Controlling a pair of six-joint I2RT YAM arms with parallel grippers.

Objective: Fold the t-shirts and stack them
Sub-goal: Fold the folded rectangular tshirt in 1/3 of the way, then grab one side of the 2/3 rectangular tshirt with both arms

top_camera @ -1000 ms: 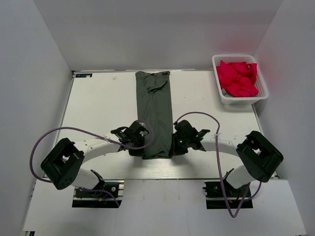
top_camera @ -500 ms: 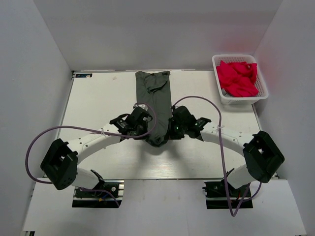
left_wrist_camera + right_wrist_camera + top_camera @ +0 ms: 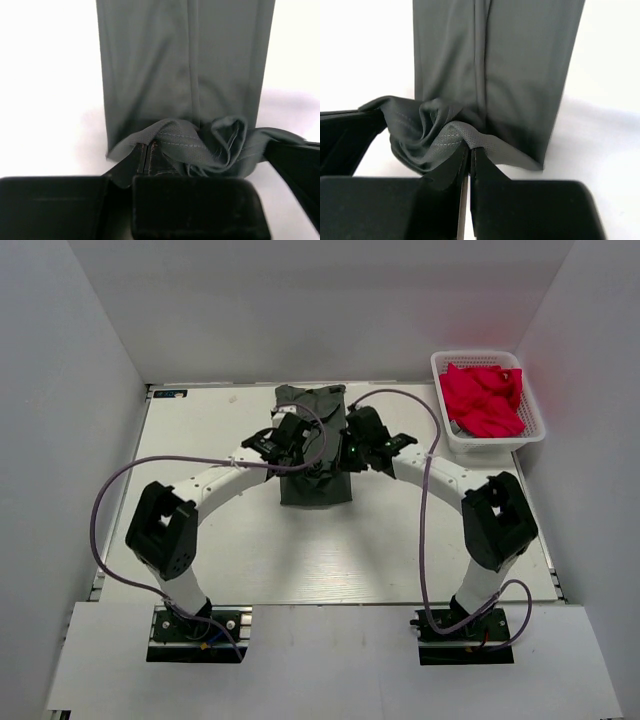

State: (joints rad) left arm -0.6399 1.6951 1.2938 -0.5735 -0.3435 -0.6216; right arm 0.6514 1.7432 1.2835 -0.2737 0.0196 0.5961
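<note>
The t-shirt's flat far part (image 3: 309,424) (image 3: 142,70) lies outward and below, so my left gripper will next carry the lifted hem outward, lower it there and release it.
The dark charcoal-grey t-shirt (image 3: 316,478) lies as a narrow strip at the table's middle back, its near end lifted and carried over itself. My left gripper (image 3: 297,445) is shut on the hem at its left corner; in the left wrist view the hem (image 3: 180,141) bunches over the closed jaws. My right gripper (image 3: 347,447) is shut on the right corner; the hem (image 3: 455,135) is pinched between its closed fingers. The red-pink t-shirts (image 3: 482,398) lie crumpled in the basket.
A white plastic mesh basket (image 3: 530,436) stands at the back right, on the table's corner. Grey walls close in the back and both sides. Purple cables loop from both arms over the table.
Both grippers have carried the shirt's near hem from the front of the table toward the back, doubling the strip over itself. The arms have stretched out far forward.
</note>
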